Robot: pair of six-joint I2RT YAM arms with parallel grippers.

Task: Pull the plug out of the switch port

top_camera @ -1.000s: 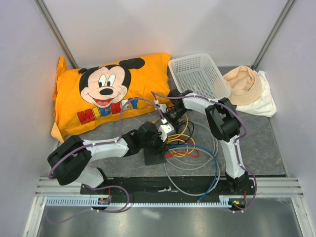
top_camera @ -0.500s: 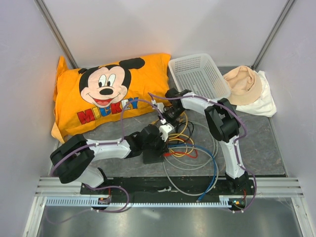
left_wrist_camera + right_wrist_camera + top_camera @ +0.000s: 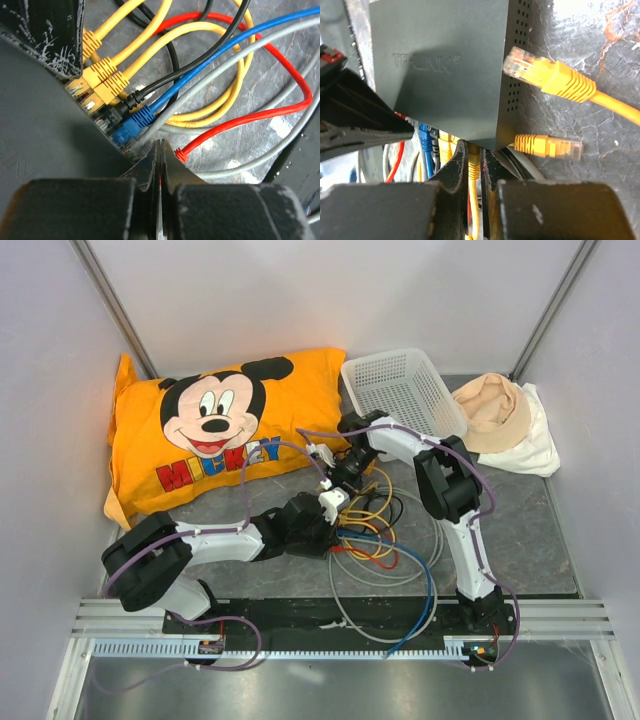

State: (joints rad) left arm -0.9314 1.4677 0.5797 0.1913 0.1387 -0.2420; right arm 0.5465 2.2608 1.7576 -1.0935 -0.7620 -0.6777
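My right gripper should next pull the yellow plug out of the switch, up toward the white mesh basket (image 3: 405, 392).
The black switch (image 3: 445, 65) lies flat; in the top view the left wrist hides most of it. Yellow, black and blue plugs (image 3: 135, 122) sit in its port row. My right gripper (image 3: 474, 150) is shut on a yellow plug (image 3: 475, 167) at the switch's far corner port. My left gripper (image 3: 160, 150) is shut, with its tips at the switch's edge beside the blue plug. The red cable's boot (image 3: 180, 155) runs behind its right finger. From above, the left gripper (image 3: 322, 510) is just in front of the right one.
Two loose yellow plugs (image 3: 550, 77) lie on the mat beside the switch. Tangled cable loops (image 3: 385, 540) spread toward the right arm's base. An orange Mickey pillow (image 3: 215, 430), a white mesh basket (image 3: 400, 390) and a beige cloth (image 3: 495, 410) line the back.
Both grippers have shifted a little away from the bases. The switch has slid with them under the left wrist, and the cable loops have dragged along.
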